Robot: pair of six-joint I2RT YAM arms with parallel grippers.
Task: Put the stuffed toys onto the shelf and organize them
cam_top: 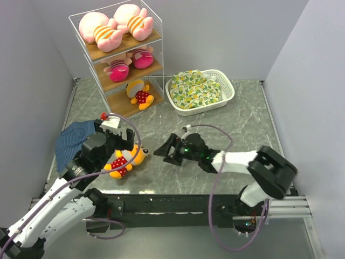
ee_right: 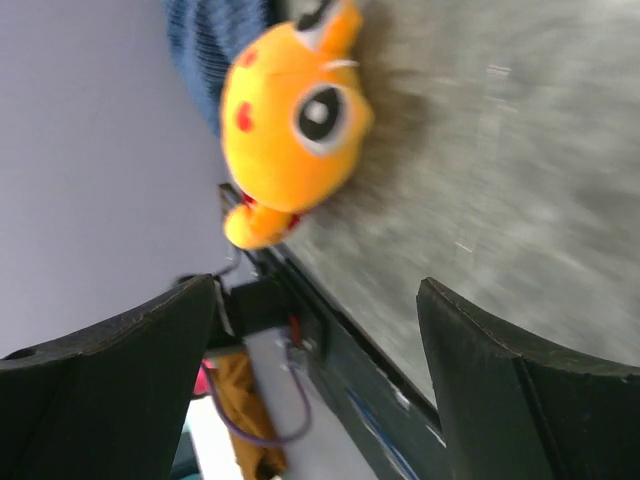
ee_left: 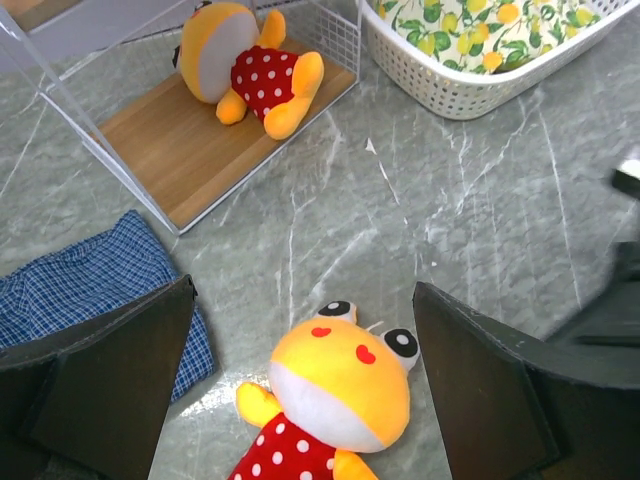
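Note:
My left gripper turns and moves back and down onto the tabletop animal's legs below, toward my base, next. Its fingers are still well above the animal.
The shelf (cam_top: 116, 106) stands at the back left. Two pink pigs (cam_top: 100, 30) (cam_top: 135, 20) lie on its top board and two pink-hatted dolls (cam_top: 119, 69) (cam_top: 142, 58) on the middle one. An orange-yellow animal in red polka dots (cam_top: 139, 93) (ee_left: 250, 70) lies on the bottom board. A second one (cam_top: 126, 160) (ee_left: 340, 385) (ee_right: 285, 125) lies on the table. My left gripper (cam_top: 123, 147) (ee_left: 300, 400) is open, well above this second animal, not touching it. My right gripper (cam_top: 166, 151) (ee_right: 315, 370) is open and empty, pointing at the toy from the right.
A white lattice basket (cam_top: 229, 89) (ee_left: 450, 90) holding a yellow-green patterned cloth (cam_top: 197, 86) sits to the right of the shelf. A blue checked cloth (cam_top: 73, 141) (ee_left: 90, 280) lies just left of my left gripper. Grey walls enclose the table on three sides.

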